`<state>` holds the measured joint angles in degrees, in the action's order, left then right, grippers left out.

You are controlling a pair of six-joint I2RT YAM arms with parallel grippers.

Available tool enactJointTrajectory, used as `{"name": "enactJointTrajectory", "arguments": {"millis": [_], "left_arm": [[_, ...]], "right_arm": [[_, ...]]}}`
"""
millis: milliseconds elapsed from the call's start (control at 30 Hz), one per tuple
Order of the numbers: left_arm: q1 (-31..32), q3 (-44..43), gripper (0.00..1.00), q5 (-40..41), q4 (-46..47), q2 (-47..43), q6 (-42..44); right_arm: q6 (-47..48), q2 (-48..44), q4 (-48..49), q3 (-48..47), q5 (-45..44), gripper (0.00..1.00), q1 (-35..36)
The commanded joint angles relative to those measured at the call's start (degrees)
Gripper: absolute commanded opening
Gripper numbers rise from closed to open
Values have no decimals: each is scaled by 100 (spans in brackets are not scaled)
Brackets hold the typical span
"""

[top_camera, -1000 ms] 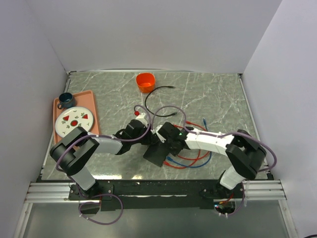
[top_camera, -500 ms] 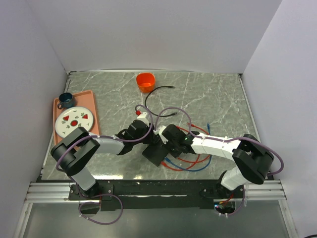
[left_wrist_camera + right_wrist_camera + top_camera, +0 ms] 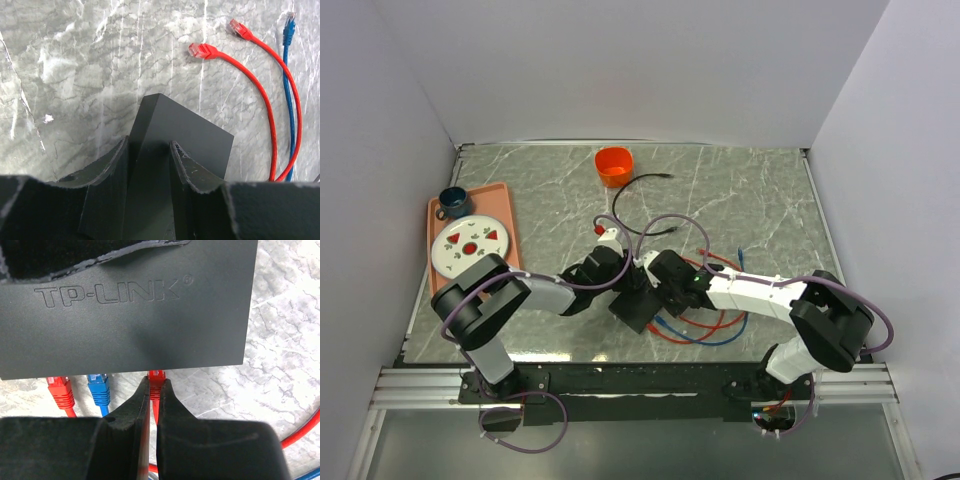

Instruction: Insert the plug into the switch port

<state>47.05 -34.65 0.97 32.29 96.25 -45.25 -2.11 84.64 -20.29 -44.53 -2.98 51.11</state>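
My right gripper is holding the red plug, and the plug's tip already touches the box's near edge (image 3: 156, 371) beside the blue plug. My right gripper will press toward that edge next, then release the red plug.
The flat black switch box (image 3: 636, 310) lies between my two grippers; its top reads TP-LINK in the right wrist view (image 3: 125, 315). My left gripper (image 3: 150, 152) rests with its fingers apart on one corner of the box (image 3: 190, 145), steadying it. My right gripper (image 3: 156, 387) is shut on a red plug (image 3: 157, 376) whose tip meets the box's near edge. The port openings in that edge are hidden under the box's top. A red plug (image 3: 61, 390) and a blue plug (image 3: 99, 387) sit in the same edge to the left.
Red and blue cables (image 3: 705, 325) loop right of the box. Two loose red plugs (image 3: 202, 50) and a blue plug (image 3: 288, 22) lie beyond it. An orange cup (image 3: 613, 165) and a black cable (image 3: 640, 195) lie at the back. A tray (image 3: 503, 215) with plate and mug is at the left.
My right arm has swung lower while its gripper stayed with the red plug at the box's edge. My left gripper has shifted slightly right, still steadying the box.
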Motion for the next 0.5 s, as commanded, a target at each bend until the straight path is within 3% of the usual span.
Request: {"name": "enactJointTrajectory", "arguments": {"millis": [0,233,333,467], "left_arm": [[1087,82,35,-2348,445,-36,-959],[1289,161,39,-2198,322,-150,-977],[1289,135,47,-1760,-203,-352,-872],[1254,-120,67,-706,-1404,-686,-590]], "right_arm": [[-299,-326,4191,-662,-361,0,-128],[-343,-176,4174,-723,-343,0,-128],[-351,-158,3929,-706,-317,0,-128],[-395,-71,3735,-592,-326,0,-137]]}}
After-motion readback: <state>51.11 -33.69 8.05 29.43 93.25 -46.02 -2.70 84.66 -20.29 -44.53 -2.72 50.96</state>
